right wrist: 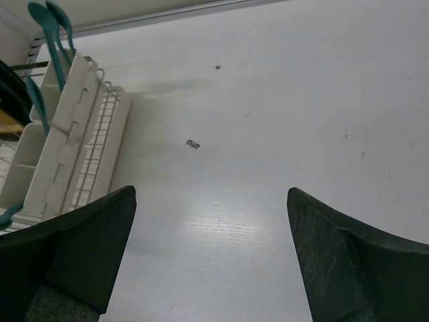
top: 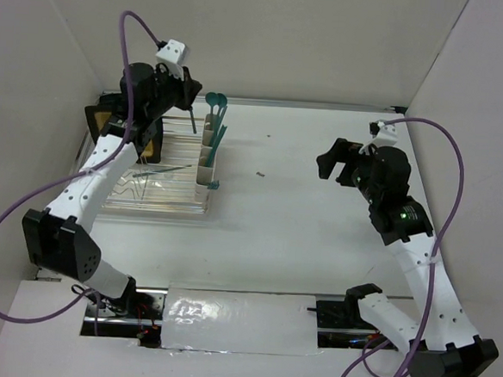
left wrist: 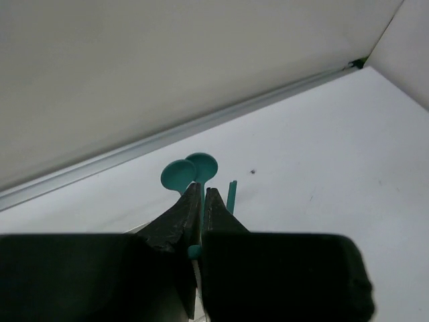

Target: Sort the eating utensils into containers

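Observation:
The container slot with the matching thin handle lies below my left gripper, to its right in the top view, so I will move across, lower and release there next.
My left gripper (left wrist: 203, 189) is shut on the thin handle of a teal utensil (left wrist: 194, 251), whose end I cannot make out. It hangs over the far end of the row of cream containers (top: 206, 155). Two teal spoons (left wrist: 191, 171) stand upright just beyond its fingertips, in the far container (top: 211, 121). More teal utensils (top: 218, 136) stick out of the row, and one (top: 213, 184) shows at its near end. My right gripper (right wrist: 211, 192) is open and empty above bare table, right of the containers (right wrist: 67, 127). In the top view it (top: 335, 164) is well apart from them.
The containers hang on the right side of a clear wire dish rack (top: 161, 191). A dark plate with an orange centre (top: 151, 147) stands at the rack's left. A small dark speck (top: 258, 173) lies on the table. White walls close in on the left, back and right.

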You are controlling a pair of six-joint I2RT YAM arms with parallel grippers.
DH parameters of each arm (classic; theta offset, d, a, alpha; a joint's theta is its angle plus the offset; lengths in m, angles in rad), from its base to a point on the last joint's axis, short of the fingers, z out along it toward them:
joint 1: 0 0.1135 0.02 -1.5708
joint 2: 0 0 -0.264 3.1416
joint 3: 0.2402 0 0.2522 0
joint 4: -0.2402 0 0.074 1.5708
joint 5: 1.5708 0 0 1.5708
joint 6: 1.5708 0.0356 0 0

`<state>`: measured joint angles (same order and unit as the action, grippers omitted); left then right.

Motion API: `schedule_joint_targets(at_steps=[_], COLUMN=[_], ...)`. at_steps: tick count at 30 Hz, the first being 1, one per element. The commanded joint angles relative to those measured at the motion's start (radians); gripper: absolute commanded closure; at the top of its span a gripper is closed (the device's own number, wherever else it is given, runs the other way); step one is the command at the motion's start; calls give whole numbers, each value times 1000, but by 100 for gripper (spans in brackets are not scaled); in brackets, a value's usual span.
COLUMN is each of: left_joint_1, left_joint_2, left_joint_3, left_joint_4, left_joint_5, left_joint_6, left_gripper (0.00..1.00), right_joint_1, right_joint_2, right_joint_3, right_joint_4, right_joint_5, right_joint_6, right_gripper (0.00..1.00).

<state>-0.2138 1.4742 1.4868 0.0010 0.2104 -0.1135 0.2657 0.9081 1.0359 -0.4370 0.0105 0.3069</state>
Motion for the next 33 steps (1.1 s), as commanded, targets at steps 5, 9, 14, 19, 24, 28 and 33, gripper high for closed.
schedule_joint_targets(at_steps=[5,9,14,19,24,28,33], left_joint_1=[2,4,-9,-18,-19,-25,-35], left_joint_2=[63,75,94,118,129,121,98], left_joint_3=[38,27,0,-14,-51,-77,-82], left_joint_4=[152,174,189,211,234,258,249], left_joint_5=[61,92,116,135,141,164,184], left_joint_6=[21,9,-8,-5,-5,17,38], left_gripper=[100,100,100,100,100,91,53], right_joint_1=[-3,-3,-5,-5,-6,-5,-5], right_joint_2=[31,57,86,72,64,75,122], right_joint_3=[-46,-46,-46,-56,-56,-45,12], right_joint_4=[13,23,35,35,35,35,11], right_joint_5=[78,89,89,100,111,111,97], right_joint_6=[40,44,38,34,23,32,67], right_gripper=[0,0,0,0,0,0,0])
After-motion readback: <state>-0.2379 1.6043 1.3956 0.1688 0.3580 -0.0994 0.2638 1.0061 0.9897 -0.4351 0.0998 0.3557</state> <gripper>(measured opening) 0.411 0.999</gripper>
